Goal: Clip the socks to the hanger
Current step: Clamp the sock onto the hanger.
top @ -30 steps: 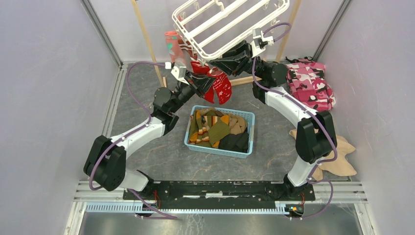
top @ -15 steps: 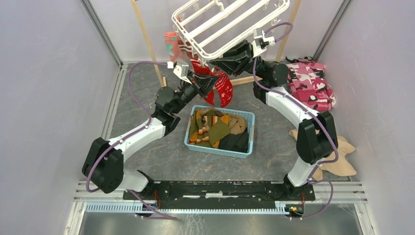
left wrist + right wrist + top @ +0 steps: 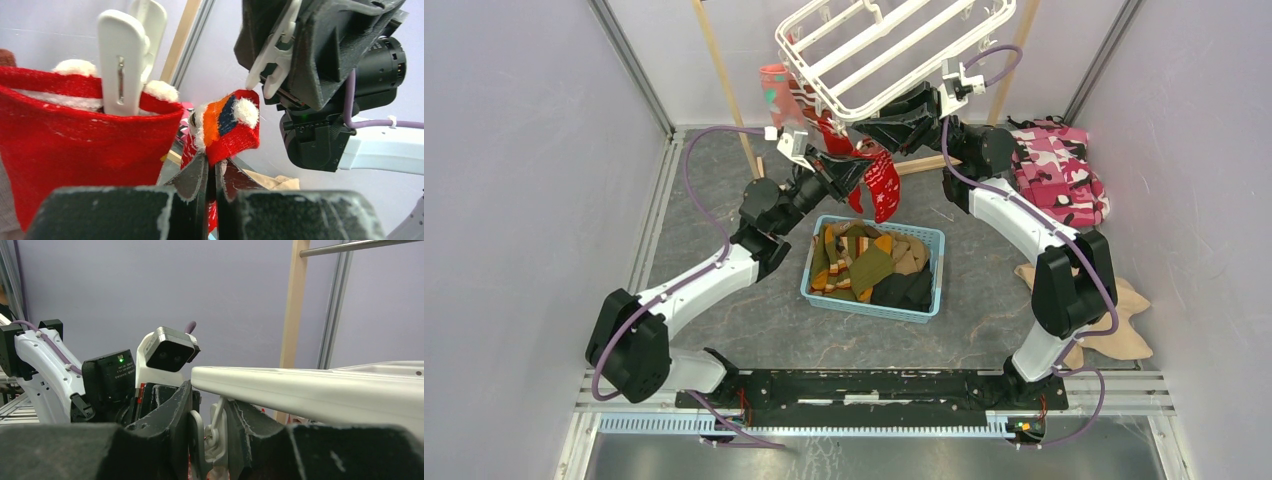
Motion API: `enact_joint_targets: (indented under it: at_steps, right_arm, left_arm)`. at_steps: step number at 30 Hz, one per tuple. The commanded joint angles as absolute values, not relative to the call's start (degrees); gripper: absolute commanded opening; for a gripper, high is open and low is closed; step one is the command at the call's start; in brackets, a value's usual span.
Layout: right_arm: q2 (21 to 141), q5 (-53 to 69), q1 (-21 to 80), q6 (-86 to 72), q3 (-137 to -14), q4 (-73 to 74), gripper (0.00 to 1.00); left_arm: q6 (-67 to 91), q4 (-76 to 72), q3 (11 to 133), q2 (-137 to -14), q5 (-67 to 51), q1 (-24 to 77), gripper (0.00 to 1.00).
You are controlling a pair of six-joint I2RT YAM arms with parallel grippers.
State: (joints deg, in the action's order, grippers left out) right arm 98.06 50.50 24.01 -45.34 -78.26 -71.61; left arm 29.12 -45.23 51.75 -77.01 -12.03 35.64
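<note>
My left gripper has the red sock's cuff edge still just below the open white clip, so it needs to raise the cuff into the clip and release it.
My left gripper (image 3: 210, 169) is shut on the cuff of a red sock (image 3: 231, 131), holding it up just under a white clip (image 3: 271, 60). From above, that sock (image 3: 882, 186) dangles below the left gripper (image 3: 848, 166). My right gripper (image 3: 210, 434) is shut on this clip (image 3: 220, 439), which hangs under the rim of the white hanger (image 3: 310, 390), squeezing it. The hanger (image 3: 894, 50) tilts above both grippers. Another red sock (image 3: 85, 145) hangs from a clip (image 3: 120, 70) to the left. A salmon-pink sock (image 3: 774, 92) hangs at the hanger's left corner.
A blue basket (image 3: 876, 223) holding several more socks sits on the table below the grippers. A pink camouflage cloth (image 3: 1059, 170) lies at the back right and a tan garment (image 3: 1116, 322) at the right. Wooden frame posts (image 3: 724, 80) stand behind the hanger.
My left arm has pushed forward and up, bringing the red sock closer under the clip that the right gripper holds. The right arm has hardly moved.
</note>
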Motion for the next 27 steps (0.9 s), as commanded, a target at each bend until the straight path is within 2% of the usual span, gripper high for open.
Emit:
enact_joint_targets:
  at_steps: [1, 13, 27]
  right_arm:
    - [95.91, 48.87, 24.07, -44.15, -78.22, -72.33, 0.19]
    - [95.37, 48.75, 24.02, -42.46, -77.90, -70.71, 0.19]
    - [94.48, 47.31, 24.21, -40.32, -77.08, -69.52, 0.19]
  left_arm:
    - [31.38, -45.16, 54.05, -74.54, -10.83, 36.53, 0.02]
    - [32.42, -42.11, 55.31, -73.64, -7.81, 37.29, 0.02]
    - [37.24, -43.57, 55.48, -72.97, -11.85, 37.79, 0.02]
